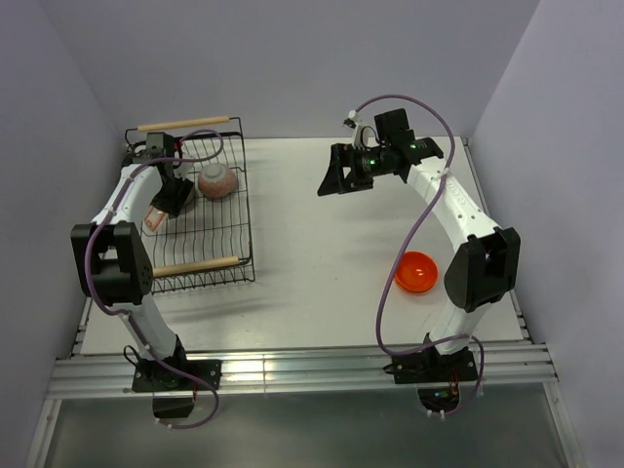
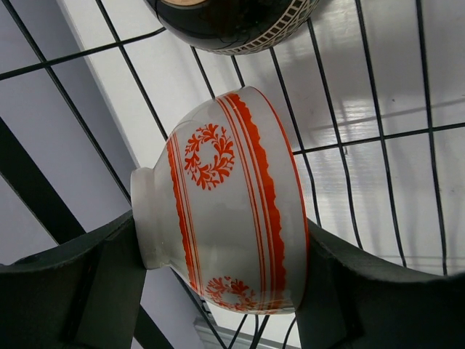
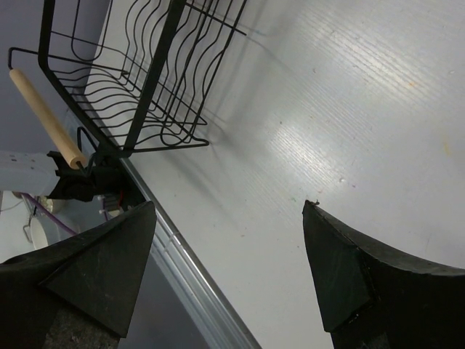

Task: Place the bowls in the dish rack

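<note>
The left gripper will move toward the middle of the rack, then down onto wires (image 1: 173,223) (image 2: 308,171) beside the dark bowl, since the foot of the held bowl hangs by the rack's side bar.
A red-and-white patterned bowl (image 2: 225,196) lies on its side between the fingers of my left gripper (image 2: 225,287), which is shut on it, one finger on its foot and one on its rim. From above, the left gripper (image 1: 162,207) holds this bowl (image 1: 153,219) low inside the black wire dish rack (image 1: 222,234), at its left side. A pinkish grey bowl (image 1: 216,180) sits in the rack's far part. A dark bowl with a patterned band (image 2: 232,25) lies just beyond the held one. The orange bowl (image 1: 417,272) rests on the table by the right arm. My right gripper (image 1: 327,181) hangs open and empty over the table's far middle (image 3: 229,207).
Light wooden rod handles run across the rack's far end (image 1: 185,124) and near end (image 1: 195,266). The right wrist view shows the rack (image 3: 156,80) to the left, one handle (image 3: 43,116), and the table's metal edge rail (image 3: 182,269). Grey walls enclose the table on three sides.
</note>
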Robot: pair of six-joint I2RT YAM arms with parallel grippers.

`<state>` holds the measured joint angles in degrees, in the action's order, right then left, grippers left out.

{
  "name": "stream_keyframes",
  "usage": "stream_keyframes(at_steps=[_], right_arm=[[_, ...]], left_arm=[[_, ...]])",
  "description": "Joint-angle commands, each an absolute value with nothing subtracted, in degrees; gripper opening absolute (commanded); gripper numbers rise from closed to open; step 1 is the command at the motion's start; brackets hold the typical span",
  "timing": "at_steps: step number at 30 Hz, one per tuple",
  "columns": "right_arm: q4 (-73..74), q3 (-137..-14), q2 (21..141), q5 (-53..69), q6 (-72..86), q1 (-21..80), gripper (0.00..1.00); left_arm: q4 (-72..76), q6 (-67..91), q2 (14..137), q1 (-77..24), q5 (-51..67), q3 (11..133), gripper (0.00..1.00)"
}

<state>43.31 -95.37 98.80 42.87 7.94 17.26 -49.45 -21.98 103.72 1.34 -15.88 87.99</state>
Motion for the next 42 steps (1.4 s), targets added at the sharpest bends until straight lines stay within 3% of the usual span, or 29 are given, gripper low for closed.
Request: stream_keyframes(at_steps=[1, 17, 20, 25, 37, 40, 42], right_arm=[[42.89, -95.45, 97.29, 42.8, 7.3, 16.7, 0.89], [41.92, -93.6, 96.77, 43.15, 7.3, 16.26, 0.89], [42.01, -93.34, 96.51, 43.24, 7.03, 16.0, 0.89], [41.4, -92.46, 96.06, 43.33, 7.29, 15.73, 0.89], [41.22, -92.2, 96.06, 43.59, 7.38, 15.21, 0.89], [41.31, -92.2, 95.98, 43.51, 7.38, 15.12, 0.89], [41.22, -92.11, 95.98, 43.51, 7.38, 15.12, 0.89]], left_arm=[[-47.72, -23.47, 103.8, 0.79, -20.74, 90.35, 0.01], [-45.97, -22.5, 106.96, -1.04, -26.01, 88.77, 0.03], [-45.88, -22.15, 107.58, -1.32, -26.28, 88.68, 0.05], [-44.83, -21.8, 108.1, -2.19, -27.24, 87.28, 0.17], [-42.89, -20.65, 108.81, -3.25, -29.0, 84.64, 0.19], [-43.24, -20.3, 109.07, -3.43, -28.74, 84.55, 0.24], [-43.77, -20.22, 109.16, -3.43, -27.95, 84.55, 0.37]])
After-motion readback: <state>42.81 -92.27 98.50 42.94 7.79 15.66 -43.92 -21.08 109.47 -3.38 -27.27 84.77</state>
